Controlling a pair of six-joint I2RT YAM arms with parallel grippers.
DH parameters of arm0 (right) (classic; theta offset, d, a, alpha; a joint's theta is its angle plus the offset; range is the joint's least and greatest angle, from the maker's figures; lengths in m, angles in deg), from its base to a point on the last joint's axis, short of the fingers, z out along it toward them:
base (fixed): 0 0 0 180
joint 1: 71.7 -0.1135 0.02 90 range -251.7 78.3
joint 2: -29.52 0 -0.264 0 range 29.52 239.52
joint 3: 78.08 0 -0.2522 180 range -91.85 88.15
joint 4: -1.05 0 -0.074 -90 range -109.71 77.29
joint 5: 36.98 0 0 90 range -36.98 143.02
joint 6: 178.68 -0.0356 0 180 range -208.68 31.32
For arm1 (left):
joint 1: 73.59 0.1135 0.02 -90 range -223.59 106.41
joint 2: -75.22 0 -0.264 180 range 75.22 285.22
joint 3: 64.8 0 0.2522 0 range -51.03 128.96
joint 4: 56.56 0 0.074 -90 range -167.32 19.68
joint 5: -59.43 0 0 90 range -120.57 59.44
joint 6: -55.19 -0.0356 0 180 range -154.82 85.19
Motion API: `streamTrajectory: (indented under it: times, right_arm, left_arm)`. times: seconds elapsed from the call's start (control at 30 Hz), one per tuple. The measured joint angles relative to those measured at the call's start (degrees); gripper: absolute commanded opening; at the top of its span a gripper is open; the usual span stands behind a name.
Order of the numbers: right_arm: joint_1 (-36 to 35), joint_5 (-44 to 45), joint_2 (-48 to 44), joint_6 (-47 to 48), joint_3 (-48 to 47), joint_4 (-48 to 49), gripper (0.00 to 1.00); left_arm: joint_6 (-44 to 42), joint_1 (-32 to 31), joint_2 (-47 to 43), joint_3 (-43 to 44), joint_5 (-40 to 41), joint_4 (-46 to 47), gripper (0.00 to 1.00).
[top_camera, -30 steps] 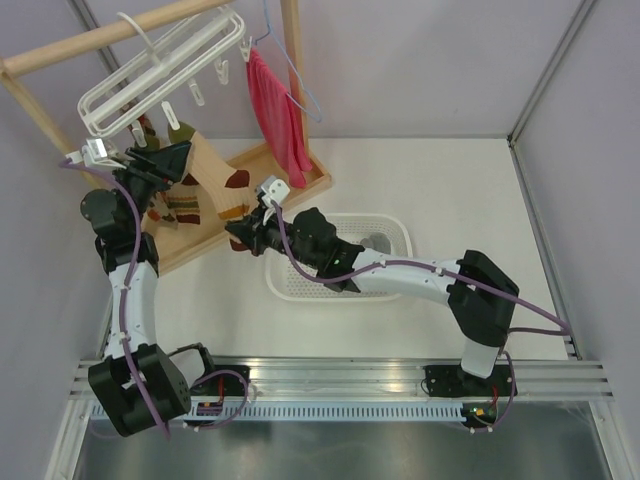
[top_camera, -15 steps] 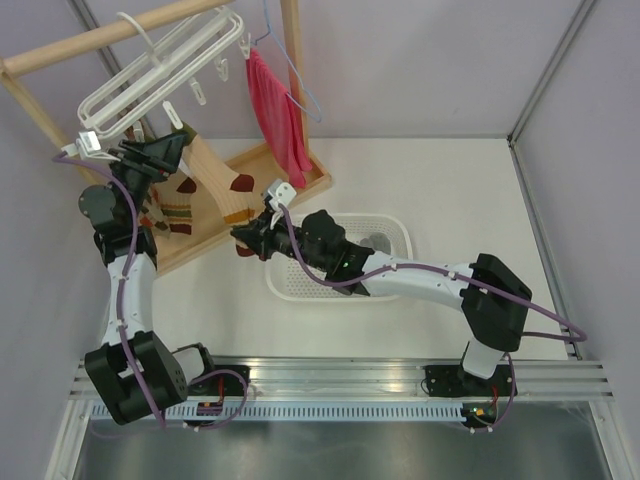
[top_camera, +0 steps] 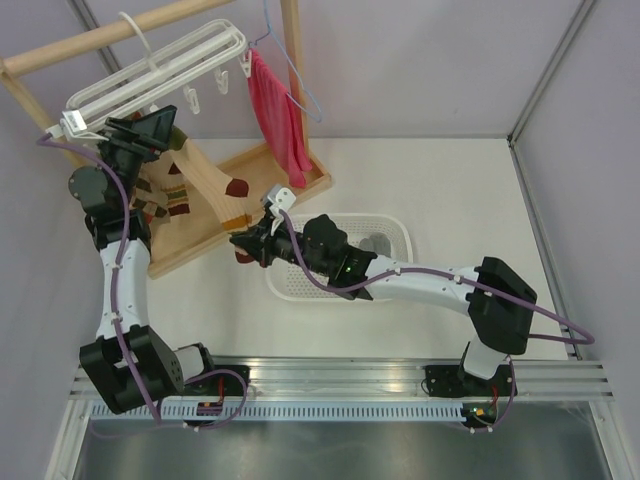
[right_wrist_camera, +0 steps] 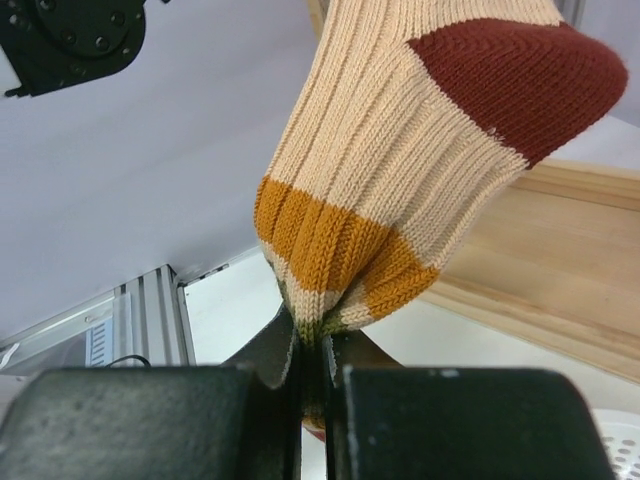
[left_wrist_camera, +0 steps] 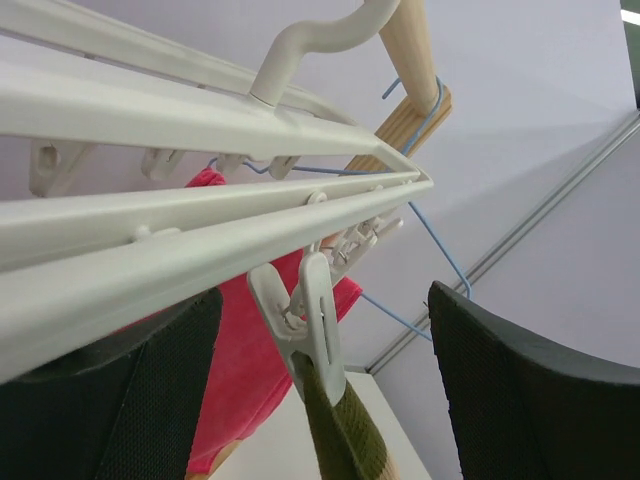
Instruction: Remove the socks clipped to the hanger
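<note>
The sock goes with my right gripper to the right in the top view and down into the white mesh basket next for release, since grey cloth lies there.
The white frame hanger (top_camera: 150,75) hangs by its hook from the wooden rail. One of its clips (left_wrist_camera: 300,320) pinches the olive cuff of a tan sock (top_camera: 207,178) with a red heel. My left gripper (top_camera: 160,128) is up under the hanger, open, its two black fingers (left_wrist_camera: 540,400) standing either side of that clip without touching it. The sock stretches down and right to my right gripper (top_camera: 245,247), which is shut on its orange-banded cuff end (right_wrist_camera: 330,260). More patterned socks (top_camera: 170,195) hang behind the left arm.
A plain red cloth (top_camera: 275,115) hangs on a thin blue wire hanger (top_camera: 297,75) from the same rail. The wooden rack base (top_camera: 290,175) lies under the socks. A white mesh basket (top_camera: 392,240) sits under the right forearm. Grey walls close in the table.
My left gripper has risen up and left until its open fingers flank the clip. My right gripper has drawn the sock's cuff end slightly sideways, stretching the sock.
</note>
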Motion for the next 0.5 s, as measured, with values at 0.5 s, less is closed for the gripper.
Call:
streamTrajectory:
  times: [0.5]
  right_arm:
    - [-0.7,0.0,-2.0,0.0,0.9,-0.2,0.01]
  left_arm:
    - [0.0,-0.3,2.7,2.0,0.5,-2.4,0.53]
